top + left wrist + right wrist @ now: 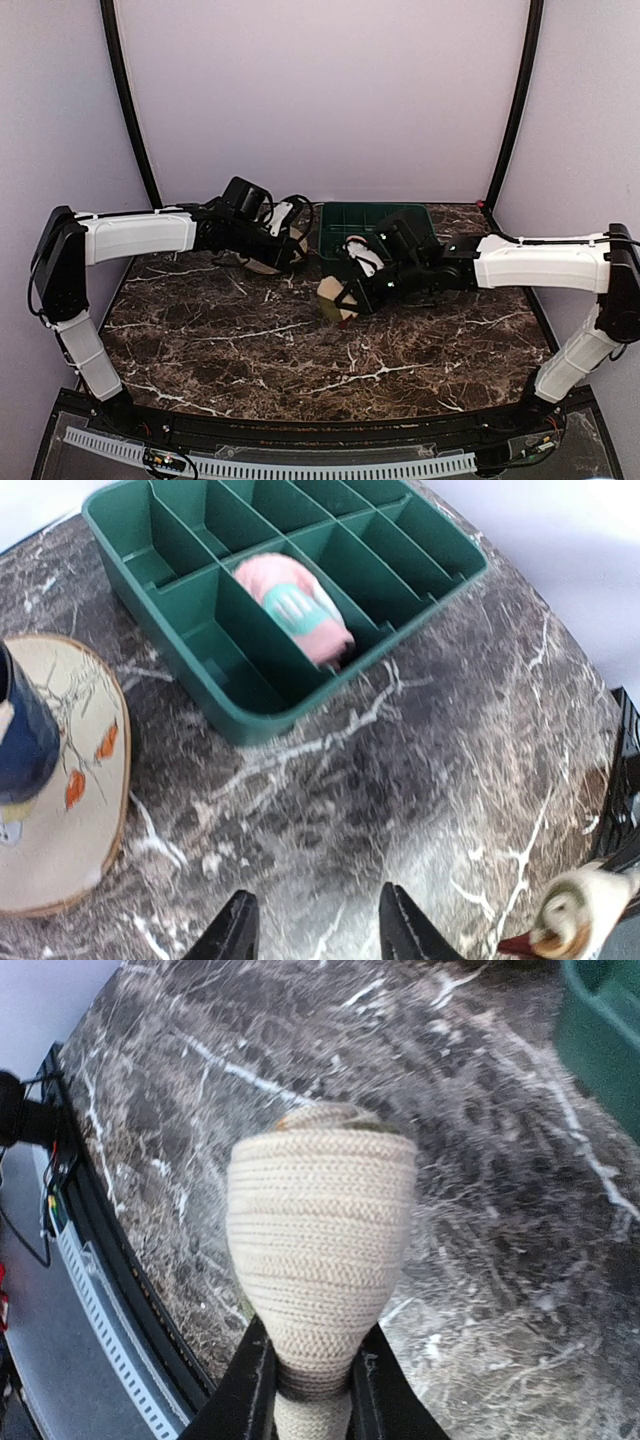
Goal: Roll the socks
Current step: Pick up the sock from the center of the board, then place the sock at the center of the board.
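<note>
The section of the tray to the pink sock's right in the top view is empty, so next my right gripper will move outward, turning, then lower into it to release the roll.
My right gripper (352, 290) is shut on a rolled beige knit sock (320, 1230) and holds it above the marble table, in front of the green divider tray (415, 215); the roll also shows in the top view (335, 298) and in the left wrist view (575, 917). My left gripper (318, 935) is open and empty over bare marble, just left of the tray (250, 725). A round beige plate with orange leaf print (60, 800) and a navy cup on it lies to its left. A pink rolled sock with a teal band (295, 610) sits in a tray compartment.
The tray's other compartments in view hold nothing. In the right wrist view (312, 1390) the tray corner (605, 1030) is at upper right and the table's near edge rail (110, 1290) is at left. Purple walls enclose the table.
</note>
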{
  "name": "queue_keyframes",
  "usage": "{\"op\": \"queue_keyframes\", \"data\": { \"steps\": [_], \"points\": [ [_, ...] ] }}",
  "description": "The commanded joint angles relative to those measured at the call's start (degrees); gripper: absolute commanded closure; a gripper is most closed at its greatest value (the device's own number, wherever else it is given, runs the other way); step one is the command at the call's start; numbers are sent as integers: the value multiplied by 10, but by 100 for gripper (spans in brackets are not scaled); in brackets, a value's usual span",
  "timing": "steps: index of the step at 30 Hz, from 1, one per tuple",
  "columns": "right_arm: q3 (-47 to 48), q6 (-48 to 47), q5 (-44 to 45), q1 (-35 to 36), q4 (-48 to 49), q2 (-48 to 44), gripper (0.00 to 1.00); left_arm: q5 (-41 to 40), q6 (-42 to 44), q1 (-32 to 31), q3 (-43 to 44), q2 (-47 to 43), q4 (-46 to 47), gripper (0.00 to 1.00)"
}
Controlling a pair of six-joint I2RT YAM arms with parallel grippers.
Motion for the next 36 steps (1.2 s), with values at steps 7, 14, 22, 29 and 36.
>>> {"op": "queue_keyframes", "data": {
  "steps": [7,14,22,29,36],
  "points": [
    [136,35,168,-81,-44,-2,100,-49,-47,5,95,93,51,52],
    [204,20,261,-115,-61,79,100,-68,-66,5,120,133,79,51],
    [271,-4,350,-142,-76,159,100,-84,-74,5,132,160,105,51],
    [344,-23,394,-151,-128,225,100,-91,-68,5,153,181,99,51],
    [379,-22,418,-161,-163,267,100,-97,-63,5,163,198,104,50]
  ]
}}
